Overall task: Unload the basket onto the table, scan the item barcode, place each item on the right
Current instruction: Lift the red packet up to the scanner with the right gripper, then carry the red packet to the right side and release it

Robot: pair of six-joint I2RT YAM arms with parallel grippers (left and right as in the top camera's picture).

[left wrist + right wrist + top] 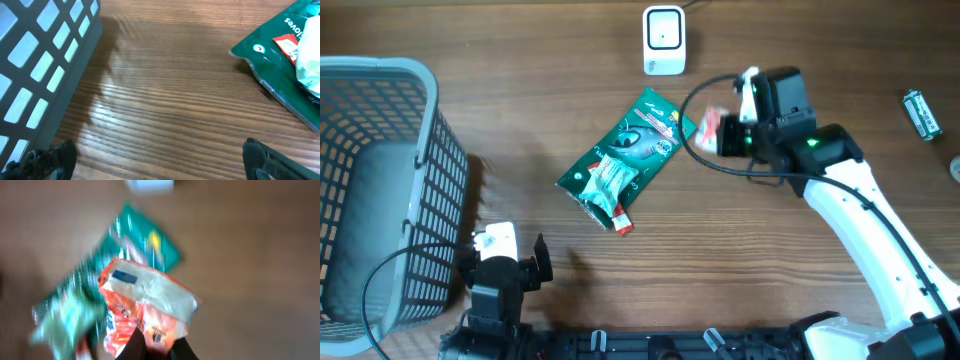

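The right gripper will next move outward to the scanner [663, 40], then across to let go of the packet beside the battery, because this is to its right in the overhead view.
My right gripper [159, 349] is shut on the lower edge of an orange and white packet [145, 302], which it holds above the table. Seen from overhead, this packet [709, 128] hangs right of a green pouch [642, 135], below and right of the white barcode scanner [663, 40] at the back. The right wrist view is blurred; the scanner [149, 185] shows only as a pale block at the top edge. My left gripper [510, 260] stands open near the front edge beside the basket, with only bare wood between its fingers [60, 156].
A grey plastic basket [430, 180] fills the left side, its wall [45, 65] close to my left gripper. A small pale green packet [605, 180] lies on the green pouch [280, 55]. A battery [922, 112] lies at the far right.
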